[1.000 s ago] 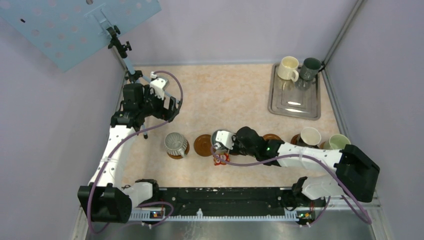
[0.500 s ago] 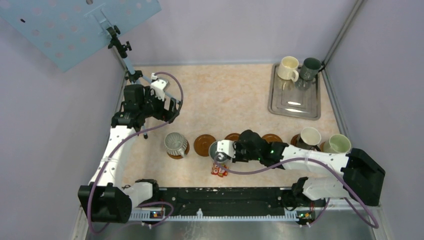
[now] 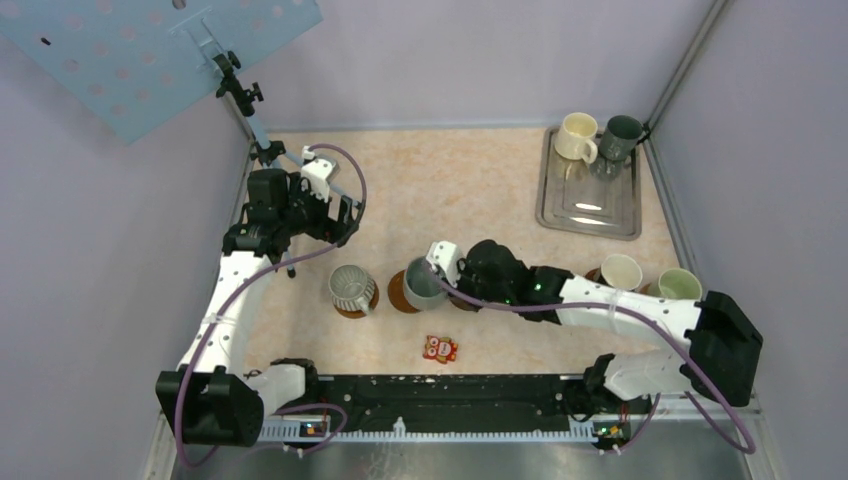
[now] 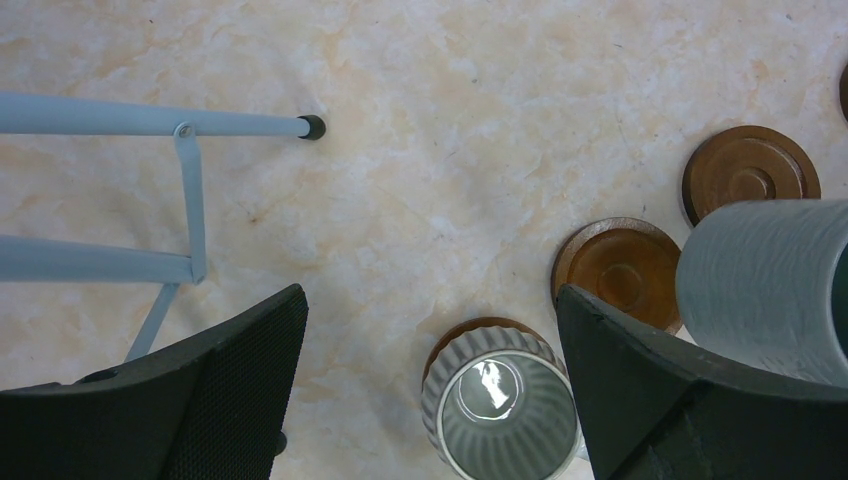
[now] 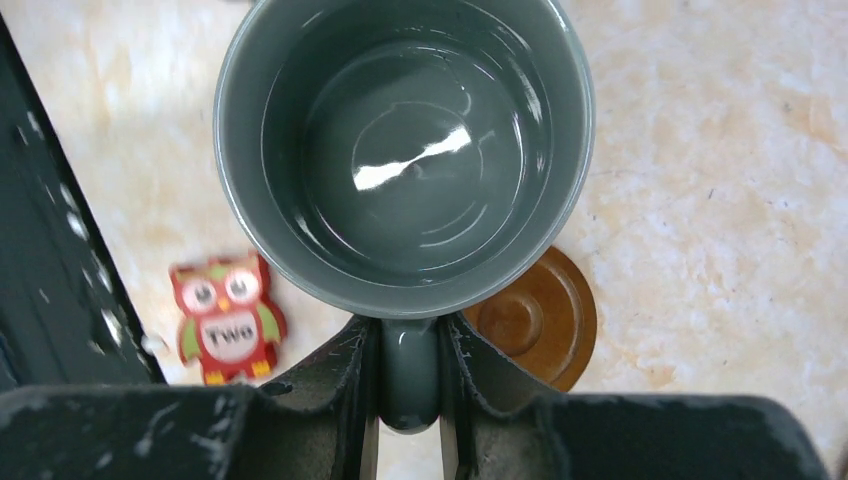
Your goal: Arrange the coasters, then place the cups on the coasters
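My right gripper needs to go left in the top view next, then down to release over the empty coaster (image 3: pixel 398 297) beside the ribbed cup.
My right gripper (image 5: pixel 408 372) is shut on the handle of a blue-grey cup (image 5: pixel 405 150). In the top view this cup (image 3: pixel 421 283) hangs tilted over a brown coaster (image 3: pixel 399 292), with the right gripper (image 3: pixel 449 279) just to its right. Another coaster (image 5: pixel 535 320) lies beneath its rim. A ribbed grey cup (image 4: pixel 505 408) stands on a coaster (image 4: pixel 470 332) below my left gripper (image 4: pixel 430 300), which hangs open and empty well above it. Two bare coasters (image 4: pixel 620 272) (image 4: pixel 750 172) lie to the right. A cream cup (image 3: pixel 620 272) and a pale green cup (image 3: pixel 678 285) stand at the right.
A metal tray (image 3: pixel 588 205) at the back right carries a cream mug (image 3: pixel 577 137) and a dark green mug (image 3: pixel 622 138). A red owl packet (image 3: pixel 440 348) lies near the front edge. A blue stand leg (image 4: pixel 150 120) crosses the table at the left.
My right arm has carried the blue-grey cup left and away from the front, off the owl packet and over the coaster beside the ribbed cup. The left arm has stayed still.
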### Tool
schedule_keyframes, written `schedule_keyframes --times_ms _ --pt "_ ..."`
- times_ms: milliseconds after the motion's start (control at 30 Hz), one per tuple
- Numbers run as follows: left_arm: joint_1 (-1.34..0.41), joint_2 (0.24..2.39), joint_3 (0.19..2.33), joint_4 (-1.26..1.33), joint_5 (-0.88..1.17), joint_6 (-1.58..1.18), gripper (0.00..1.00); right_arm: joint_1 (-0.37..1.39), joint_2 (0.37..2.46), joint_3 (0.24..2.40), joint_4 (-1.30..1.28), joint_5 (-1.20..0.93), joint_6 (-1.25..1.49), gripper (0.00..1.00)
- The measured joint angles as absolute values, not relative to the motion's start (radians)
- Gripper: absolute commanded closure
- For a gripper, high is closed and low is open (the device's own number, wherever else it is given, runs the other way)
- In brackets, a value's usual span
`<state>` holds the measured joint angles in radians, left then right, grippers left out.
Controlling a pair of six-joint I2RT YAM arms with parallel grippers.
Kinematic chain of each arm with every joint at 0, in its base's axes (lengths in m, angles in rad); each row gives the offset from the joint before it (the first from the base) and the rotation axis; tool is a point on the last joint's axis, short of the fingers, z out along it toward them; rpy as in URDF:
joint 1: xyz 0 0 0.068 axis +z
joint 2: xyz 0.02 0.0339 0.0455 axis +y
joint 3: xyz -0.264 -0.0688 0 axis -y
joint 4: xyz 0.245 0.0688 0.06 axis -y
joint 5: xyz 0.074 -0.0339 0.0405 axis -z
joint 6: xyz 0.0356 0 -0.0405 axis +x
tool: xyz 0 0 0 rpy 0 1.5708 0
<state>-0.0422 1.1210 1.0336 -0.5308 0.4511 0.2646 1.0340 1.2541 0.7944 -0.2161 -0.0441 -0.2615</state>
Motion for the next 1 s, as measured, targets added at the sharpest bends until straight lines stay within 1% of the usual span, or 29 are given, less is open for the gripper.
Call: schedule_keyframes --times_ms 200,367,500,667,1000 --pt "-0.042 1.121 1.028 -0.529 0.447 0.265 0.01 1.04 1.294 0.872 -0.175 0.025 -0.006 1.0" --pt "-0.042 1.109 1.012 -0.528 0.439 0.264 0.01 1.091 1.411 0.925 -0.178 0.16 0.103 1.0" --pt "-0.042 1.097 1.009 -0.531 0.428 0.264 0.01 1.129 1.488 0.96 -0.188 0.258 0.159 1.0" --pt "-0.042 1.079 0.994 -0.533 0.42 0.265 0.01 1.157 1.509 0.965 -0.19 0.33 0.197 1.0" --pt "-0.042 1.069 0.984 -0.546 0.421 0.26 0.01 1.174 1.565 0.97 -0.172 0.35 0.238 1.0"
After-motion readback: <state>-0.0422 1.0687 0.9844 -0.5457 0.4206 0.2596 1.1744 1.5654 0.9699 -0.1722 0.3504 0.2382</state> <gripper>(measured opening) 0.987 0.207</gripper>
